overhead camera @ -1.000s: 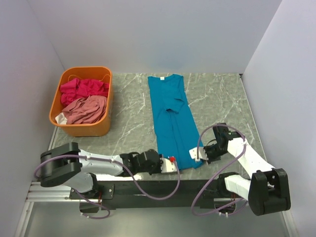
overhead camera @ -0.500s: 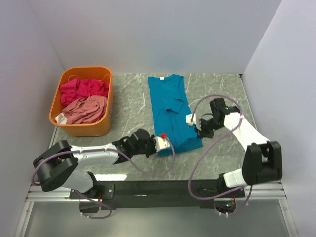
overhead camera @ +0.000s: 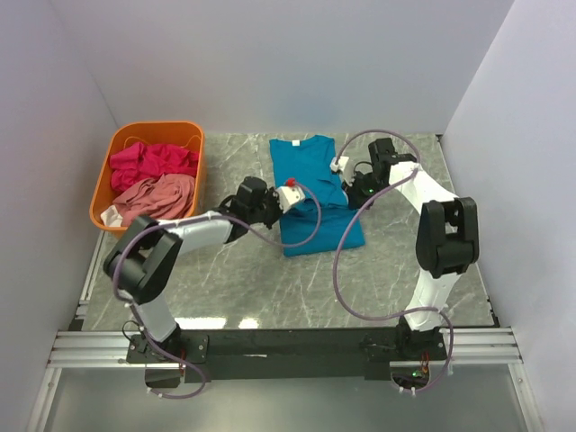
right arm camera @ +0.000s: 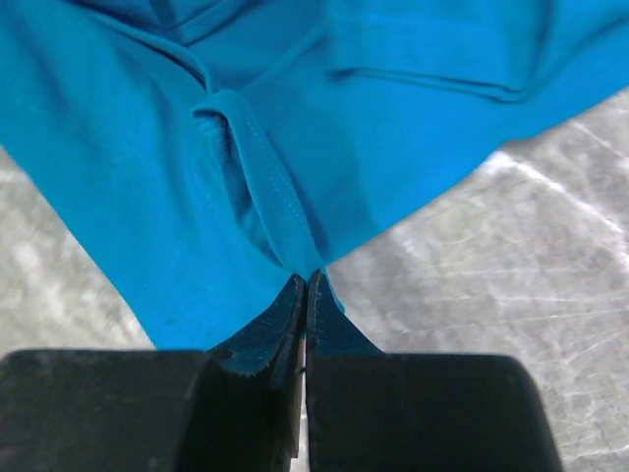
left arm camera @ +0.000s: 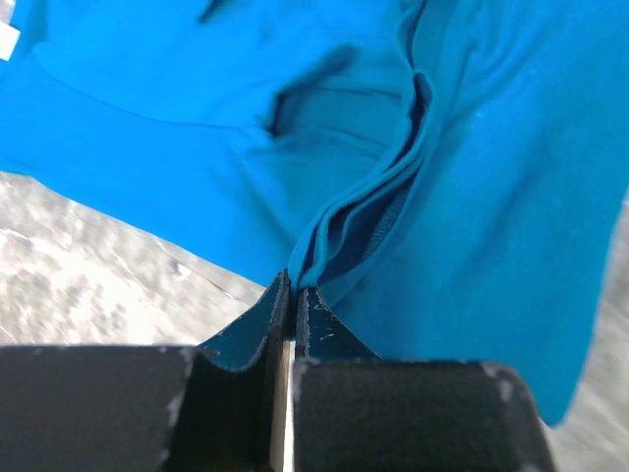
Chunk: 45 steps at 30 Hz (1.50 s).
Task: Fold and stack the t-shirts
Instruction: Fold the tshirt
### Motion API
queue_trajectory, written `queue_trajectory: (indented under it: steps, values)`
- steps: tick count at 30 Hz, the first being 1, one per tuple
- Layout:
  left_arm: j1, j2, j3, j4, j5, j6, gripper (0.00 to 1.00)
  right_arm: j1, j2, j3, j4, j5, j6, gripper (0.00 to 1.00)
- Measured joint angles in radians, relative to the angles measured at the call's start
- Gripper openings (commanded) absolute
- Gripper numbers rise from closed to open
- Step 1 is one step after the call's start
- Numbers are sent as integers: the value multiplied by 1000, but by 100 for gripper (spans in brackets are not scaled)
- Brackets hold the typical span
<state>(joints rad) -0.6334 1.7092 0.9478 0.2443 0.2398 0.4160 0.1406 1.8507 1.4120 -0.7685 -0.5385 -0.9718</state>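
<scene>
Next, my left gripper moves outward onto its side edge (left arm camera: 201, 226) and releases the fold, as the shirt's upper part still lies bare beyond the held hem.
The teal-blue t-shirt (overhead camera: 310, 193) lies lengthwise on the marble table, its lower part doubled up over the middle. My left gripper (overhead camera: 290, 194) is shut on the shirt's hem at its left edge; the wrist view shows bunched teal-blue t-shirt (left arm camera: 472, 177) cloth running into my left gripper (left arm camera: 294, 287). My right gripper (overhead camera: 340, 166) is shut on the hem at the right edge, and in its wrist view a folded seam of the teal-blue t-shirt (right arm camera: 197, 128) leads into my right gripper (right arm camera: 306, 278). The magenta-pink t-shirt (overhead camera: 153, 160) and salmon-pink t-shirt (overhead camera: 157, 200) lie crumpled in the basket.
The orange plastic basket (overhead camera: 144, 229) stands at the back left of the table. Grey walls close in the back and both sides. Bare marble table (overhead camera: 270, 283) shows in front of the shirt, with purple cables looping off both arms.
Both grippers have carried the shirt's bottom hem from the near edge of the table towards the back, folding the lower part over the middle. Both arms now stretch far forward.
</scene>
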Motion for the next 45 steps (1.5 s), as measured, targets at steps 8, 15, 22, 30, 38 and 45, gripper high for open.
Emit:
queue_trajectory:
  steps: [8,15,22,30,38,45]
  values:
    - [64,133,147,-62,37,32,0,0,87,86,51,45,132,0]
    - [97,193,216,-105,61,37,1,0,152,166,76,84,213,0]
    - [108,249,301,-130,72,44,0,0,183,207,85,105,250,0]
    - [116,287,336,-153,77,47,1,0,212,239,88,113,272,0]
    - [132,300,349,-161,78,53,0,1,230,264,87,119,277,0]
    - [142,301,354,-167,78,56,0,5,237,294,87,122,287,0]
